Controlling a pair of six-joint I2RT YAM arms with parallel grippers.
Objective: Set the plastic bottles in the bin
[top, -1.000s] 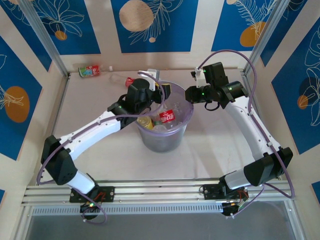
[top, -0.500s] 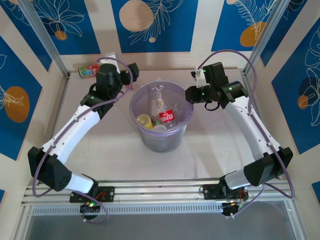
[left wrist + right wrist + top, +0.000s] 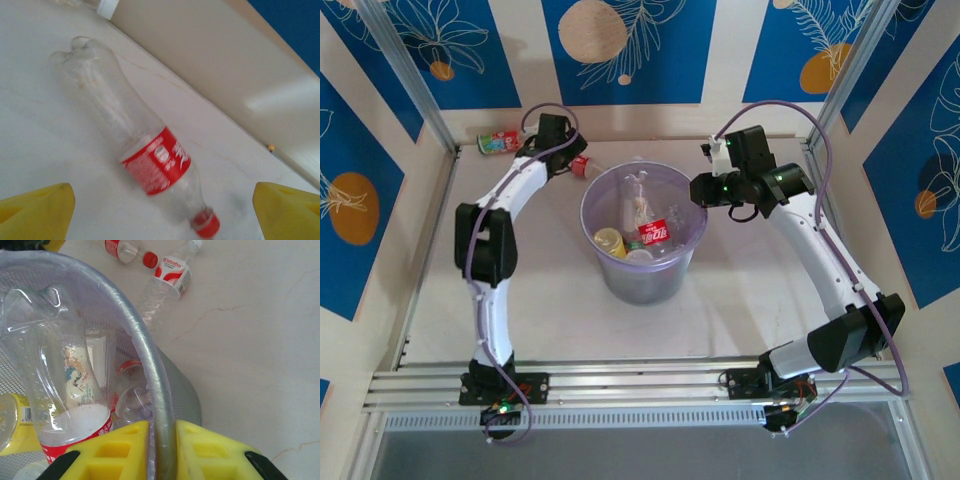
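The bottle's red label (image 3: 158, 162) is below my left gripper and narrower than the spread of its open fingers. My left gripper needs to go down next, with its open fingers around the label, and close.
The bin (image 3: 645, 282) stands mid-table with several plastic bottles inside, among them a tall clear one (image 3: 638, 195) and a red-labelled one (image 3: 656, 233). My right gripper (image 3: 703, 190) is shut on the bin's rim (image 3: 150, 370), one yellow finger (image 3: 115, 452) inside the wall and one outside. My left gripper (image 3: 560, 152) is open at the back left, above a clear red-labelled bottle (image 3: 155, 165) that lies flat with its red cap (image 3: 581, 165) toward the bin. Its fingertips (image 3: 37, 212) stand wide on either side of that bottle without touching it.
A bottle with a red-and-green label (image 3: 500, 141) lies by the back wall at the far left. A white-capped clear bottle (image 3: 170, 275) lies on the table behind the bin. The back wall runs close behind the left gripper.
The left arm swung from over the bin to the back left and its jaws opened. A tall clear bottle now stands in the bin. The right arm has not moved.
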